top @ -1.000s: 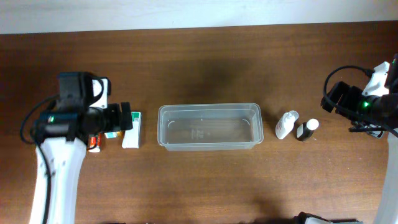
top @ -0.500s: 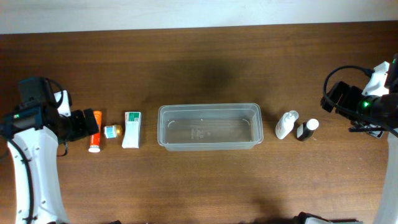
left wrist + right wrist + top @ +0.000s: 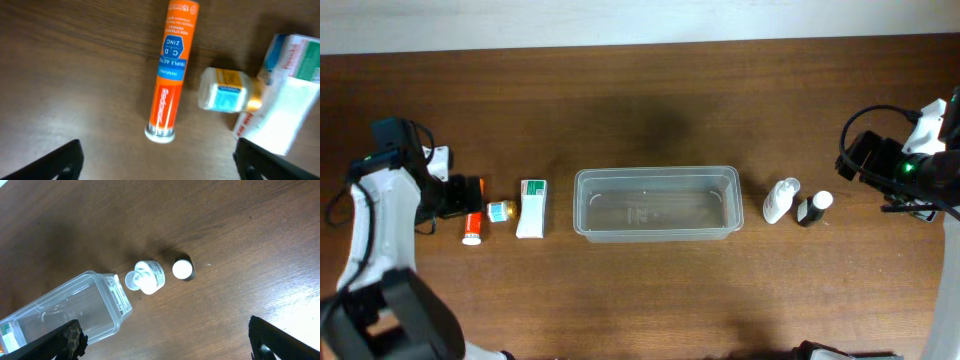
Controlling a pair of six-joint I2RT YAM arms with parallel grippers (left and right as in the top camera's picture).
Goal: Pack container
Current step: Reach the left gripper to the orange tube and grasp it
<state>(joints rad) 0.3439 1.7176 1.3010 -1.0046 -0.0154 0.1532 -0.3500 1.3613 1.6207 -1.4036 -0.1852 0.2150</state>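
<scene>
The blue band at the orange tube's middle gets my left gripper down onto it next, since the tube runs lengthwise between my open fingers.
The clear plastic container (image 3: 655, 203) sits empty at the table's middle; its end shows in the right wrist view (image 3: 75, 305). Left of it lie a white and green box (image 3: 531, 208), a small yellow-labelled bottle (image 3: 501, 211) and an orange tube (image 3: 472, 227). All three show in the left wrist view: tube (image 3: 170, 70), bottle (image 3: 225, 91), box (image 3: 282, 95). My left gripper (image 3: 458, 197) is open and empty, over the orange tube's far end. Right of the container stand a white bottle (image 3: 780, 200) and a dark bottle with a white cap (image 3: 814, 208). My right gripper (image 3: 865, 160) is open and empty, right of them.
The wooden table (image 3: 650, 290) ends at a pale wall strip along the back. The white bottle (image 3: 148, 276) and the dark bottle (image 3: 182, 269) stand close together in the right wrist view.
My left arm moved left and came down. The small bottle and box, earlier partly covered, now lie in plain view, while the tube is partly covered. The right arm has not moved.
</scene>
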